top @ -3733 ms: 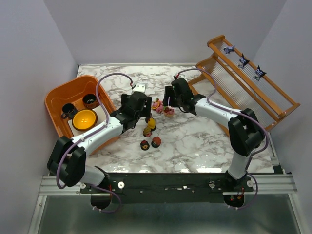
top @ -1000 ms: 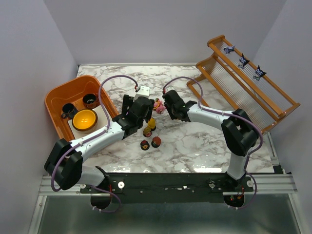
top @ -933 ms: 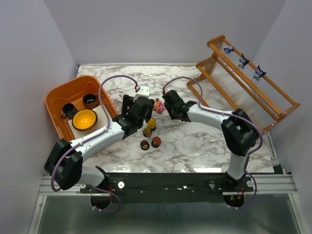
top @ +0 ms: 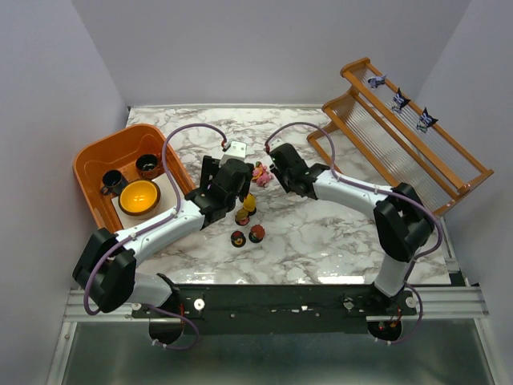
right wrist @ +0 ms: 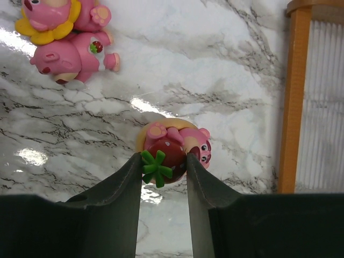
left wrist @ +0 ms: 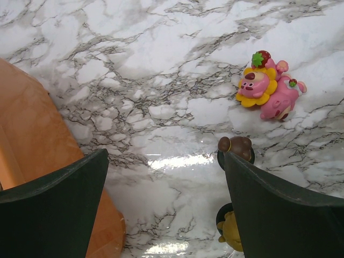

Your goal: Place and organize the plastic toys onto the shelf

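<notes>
My right gripper will next go up and outward, and release the bear on the shelf's middle level's empty far end point(top: 345, 111), which is to the gripper's right in the top view.
My right gripper point(right wrist: 164, 161) is shut on a pink bear toy with a red strawberry point(right wrist: 173, 150), held close to the marble table; in the top view this gripper point(top: 274, 175) hides the toy. Two more pink toys point(right wrist: 64, 32) lie just beyond it, also in the top view point(top: 260, 172) and the left wrist view point(left wrist: 269, 88). My left gripper point(left wrist: 165, 156) is open and empty over the table point(top: 240, 188), with a brown toy point(left wrist: 236, 146) and a yellow toy point(left wrist: 231, 232) beside its right finger. The shelf point(top: 409, 136) stands at the right with three purple-black toys point(top: 399, 100) on its upper tier.
An orange tub point(top: 92, 156) at the left holds two dark cups point(top: 148, 165) and a yellow bowl point(top: 139, 196); its wall shows by my left finger point(left wrist: 32, 145). Three more toys point(top: 247, 228) stand near the table's middle. The shelf's orange frame point(right wrist: 293, 97) is right of my right gripper.
The right gripper moved left to the pink toys and closed on the strawberry bear. The left gripper shifted a little to the right and stays open.
</notes>
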Motion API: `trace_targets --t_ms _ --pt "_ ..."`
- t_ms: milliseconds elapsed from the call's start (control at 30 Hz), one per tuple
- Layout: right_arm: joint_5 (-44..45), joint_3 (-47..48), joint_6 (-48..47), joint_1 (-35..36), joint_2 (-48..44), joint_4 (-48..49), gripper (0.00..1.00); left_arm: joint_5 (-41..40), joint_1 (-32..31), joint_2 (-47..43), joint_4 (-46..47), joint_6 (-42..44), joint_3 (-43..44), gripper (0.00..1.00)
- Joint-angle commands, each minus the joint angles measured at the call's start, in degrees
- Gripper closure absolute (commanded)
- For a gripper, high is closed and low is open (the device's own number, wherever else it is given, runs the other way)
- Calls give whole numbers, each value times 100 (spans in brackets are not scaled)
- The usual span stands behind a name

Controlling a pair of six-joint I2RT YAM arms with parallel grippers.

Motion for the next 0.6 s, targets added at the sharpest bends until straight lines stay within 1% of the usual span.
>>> trace_targets --t_ms 0,267,400,567 --pt "224 412 -663 -7 -324 14 99 -190 -36 -134 116 10 -42 1" --pt "286 1001 -1473 -192 -518 -100 99 -173 -45 -160 124 1 -51 1" --pt "146 1448 -1728 -516 -588 -223 99 -164 -45 -160 133 1 -51 1" --pt "-136 1784 -2018 -912 -588 -312 99 -164 -45 -160 133 10 -51 1"
